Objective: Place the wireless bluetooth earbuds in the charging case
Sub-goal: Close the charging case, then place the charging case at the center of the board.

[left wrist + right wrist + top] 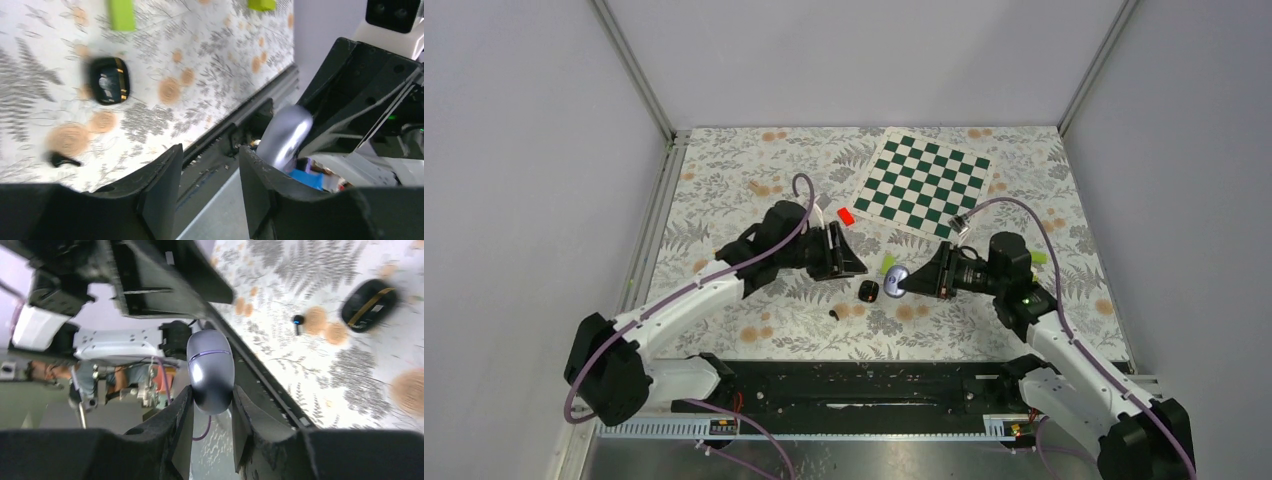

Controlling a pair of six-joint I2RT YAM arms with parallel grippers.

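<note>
The case is hanging above the table. My right gripper should pull away from the left gripper next, tilt down and go lower beside the chessboard mat.
My right gripper (908, 282) (212, 396) is shut on the charging case (896, 279) (210, 365), a glossy pebble with a lilac-grey sheen and a thin seam, held off the table. The case also shows in the left wrist view (285, 135), just beyond my left fingers. My left gripper (860, 267) (210, 156) hangs open and empty a short way left of the case. One tiny black earbud (833, 313) (60, 159) (298, 322) lies on the floral cloth, below and left of both grippers. I see no other earbud.
A black rounded thing with gold bands (869, 291) (108, 80) (369, 299) lies on the cloth under the grippers. A red block (846, 215), lime-green blocks (889, 262) (1036, 258) and a green chessboard mat (924, 182) lie farther back. A black rail (854, 385) runs along the near edge.
</note>
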